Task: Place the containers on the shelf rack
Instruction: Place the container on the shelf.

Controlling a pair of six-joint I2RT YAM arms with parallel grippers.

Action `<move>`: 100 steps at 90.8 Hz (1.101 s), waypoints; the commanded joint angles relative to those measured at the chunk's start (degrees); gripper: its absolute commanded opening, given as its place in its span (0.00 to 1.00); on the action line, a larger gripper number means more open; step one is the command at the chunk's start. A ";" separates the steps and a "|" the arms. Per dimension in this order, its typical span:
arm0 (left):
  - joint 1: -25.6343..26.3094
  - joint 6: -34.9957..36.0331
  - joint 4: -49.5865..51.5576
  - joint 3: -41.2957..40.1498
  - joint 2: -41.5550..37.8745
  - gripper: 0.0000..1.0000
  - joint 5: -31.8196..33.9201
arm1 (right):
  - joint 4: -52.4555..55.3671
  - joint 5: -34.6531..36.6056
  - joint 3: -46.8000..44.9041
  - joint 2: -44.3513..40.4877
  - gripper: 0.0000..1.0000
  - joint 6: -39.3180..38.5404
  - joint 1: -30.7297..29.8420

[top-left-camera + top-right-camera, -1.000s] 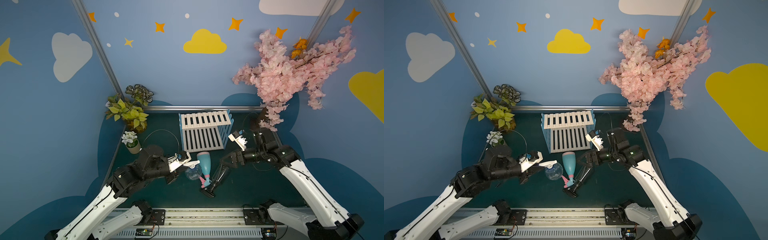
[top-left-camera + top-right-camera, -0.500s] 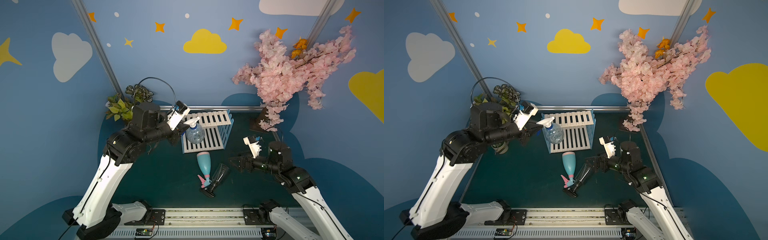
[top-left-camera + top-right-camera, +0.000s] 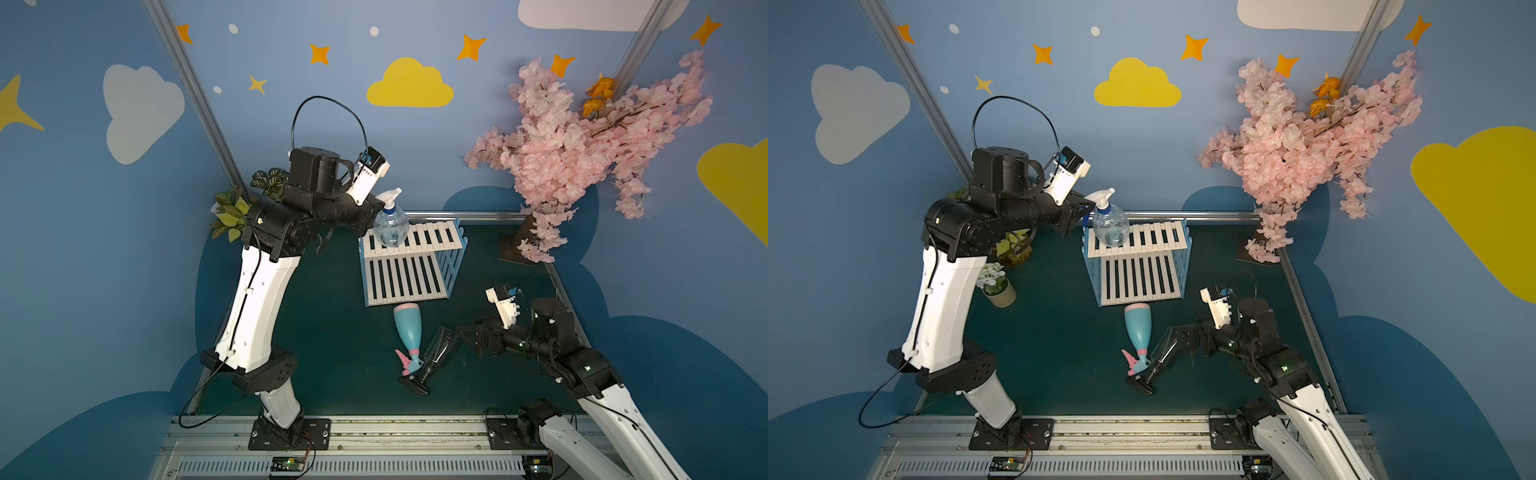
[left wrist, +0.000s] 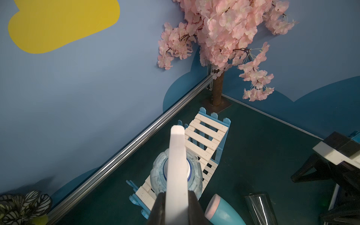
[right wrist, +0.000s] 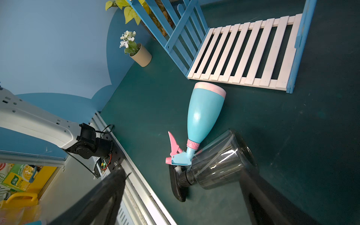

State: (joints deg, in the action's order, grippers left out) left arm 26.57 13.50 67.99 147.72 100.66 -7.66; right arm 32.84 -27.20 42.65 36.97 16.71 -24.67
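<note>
The slats of the rack's upper shelf lie under the upright clear bottle, so next my left gripper will lower its base onto them and release the white sprayer head.
In both top views my left gripper is shut on the white sprayer head of the clear bottle. The bottle hangs upright over the left end of the shelf rack's upper tier; contact with the slats is unclear. In the left wrist view the left gripper clamps the sprayer above the clear bottle. The teal bottle and the dark bottle lie on the mat before the rack, sprayers touching. My right gripper stands open at the dark bottle's base end.
A leafy potted plant and a small white-flower pot stand left of the rack, under my left arm. A pink blossom tree fills the back right corner, its base plate on the mat. A metal rail runs along the front.
My left arm has lifted the clear bottle off the mat and carried it back over the rack's upper tier. My right arm has drawn back to the right, near the dark bottle's base.
</note>
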 commanded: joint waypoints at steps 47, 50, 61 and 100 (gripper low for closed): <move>-3.41 -0.49 2.83 3.65 5.34 0.02 -2.84 | -3.62 0.48 -7.26 -3.96 0.98 4.61 0.14; -3.45 -0.41 2.92 3.63 5.58 0.03 -2.80 | -3.58 0.54 -7.46 -4.05 0.98 4.64 0.17; -3.53 -0.40 3.29 3.54 6.23 0.03 -2.49 | -3.40 0.92 -7.92 -4.20 0.98 4.57 0.14; -3.50 -0.55 0.86 3.72 8.26 0.39 -1.40 | -4.21 1.27 -9.90 -4.77 0.98 5.57 0.15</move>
State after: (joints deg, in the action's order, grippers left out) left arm 23.24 13.26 69.82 150.91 108.57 -8.91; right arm 30.22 -26.33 33.61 33.08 21.26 -24.62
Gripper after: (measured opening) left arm 0.390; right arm 0.979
